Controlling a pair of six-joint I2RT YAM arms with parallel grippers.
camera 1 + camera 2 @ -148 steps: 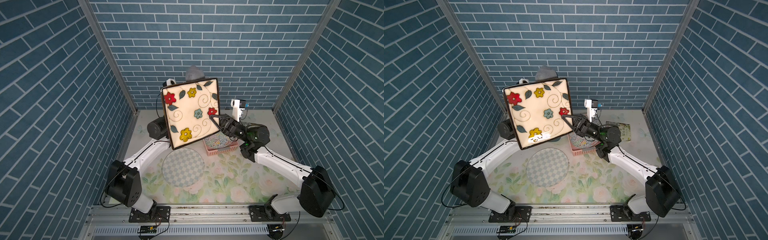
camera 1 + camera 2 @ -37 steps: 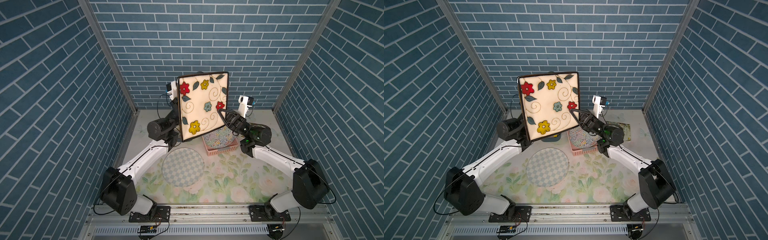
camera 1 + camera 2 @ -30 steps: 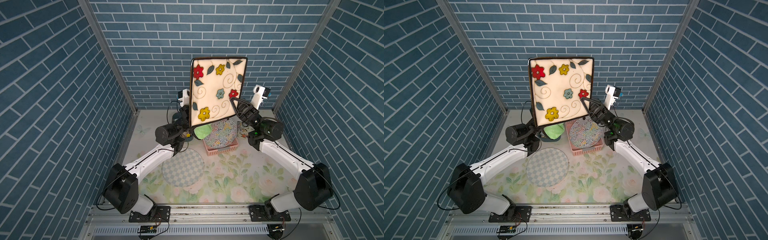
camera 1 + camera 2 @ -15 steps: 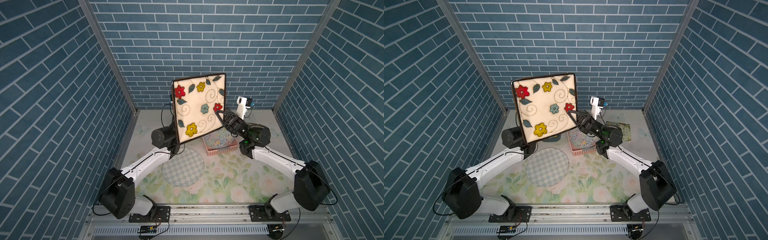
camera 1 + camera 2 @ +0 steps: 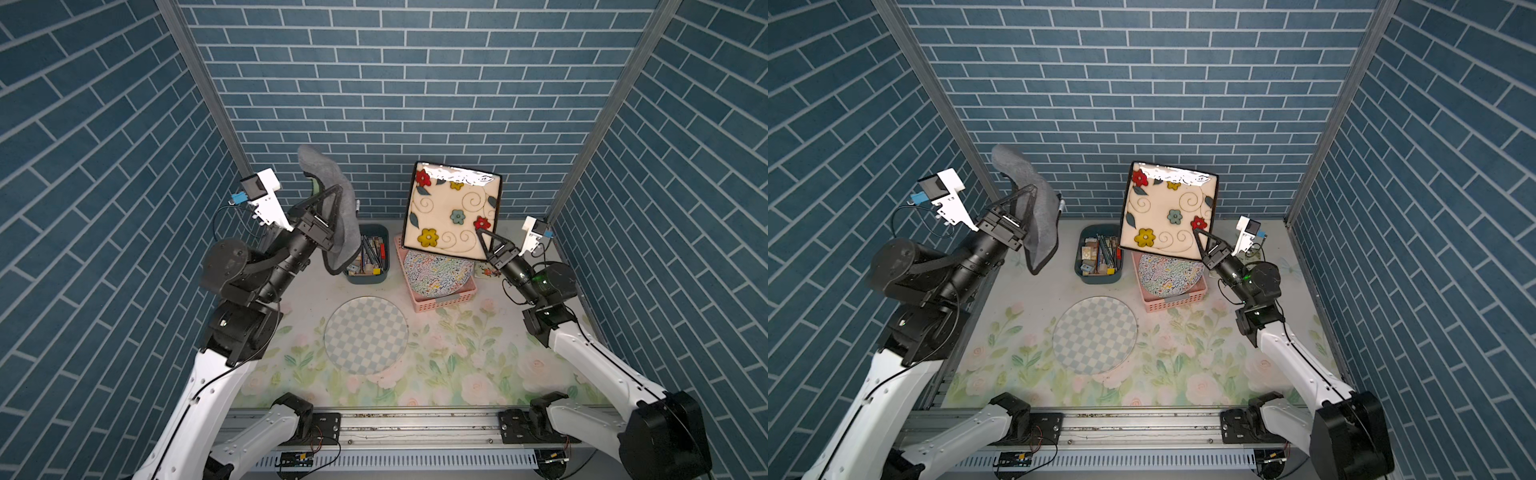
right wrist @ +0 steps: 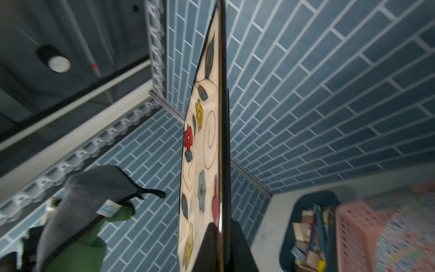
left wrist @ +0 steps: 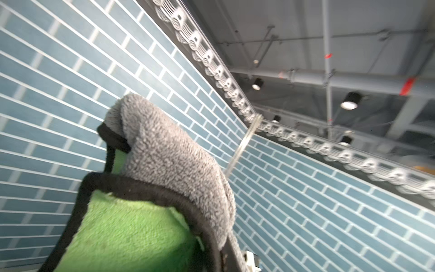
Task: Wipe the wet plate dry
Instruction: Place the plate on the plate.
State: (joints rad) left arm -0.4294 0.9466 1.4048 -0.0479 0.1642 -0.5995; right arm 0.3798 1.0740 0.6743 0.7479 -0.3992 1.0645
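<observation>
The square plate [image 5: 453, 212] goes down and back in my right gripper next and tilts level over the round checkered plate [image 5: 366, 335]. It is released there, since the round plate lies bare.
A square cream plate [image 5: 453, 212] [image 5: 1169, 212] with painted flowers and a dark rim is held up on edge at the back right, its face towards the top views, with glare along its upper edge. My right gripper [image 5: 478, 231] [image 5: 1197, 233] is shut on its lower right corner. The right wrist view shows the plate [image 6: 202, 141] edge-on between the two black fingers [image 6: 209, 245]. My left gripper [image 5: 334, 192] [image 5: 1030, 190] is raised at the left, shut on a grey and green towel [image 5: 322, 168] [image 5: 1017, 166] [image 7: 164, 160]. The towel hangs clear of the plate.
A round checkered plate [image 5: 365, 334] lies flat mid-table. Below the held plate, a pink basket [image 5: 442, 302] holds a colourful plate. A dark teal bin [image 5: 368, 276] of pens stands between the arms. Brick walls close in on three sides.
The plate has swung to the right and now hangs over the pink basket. My left arm has drawn back to the left, bringing the towel out from behind the plate.
</observation>
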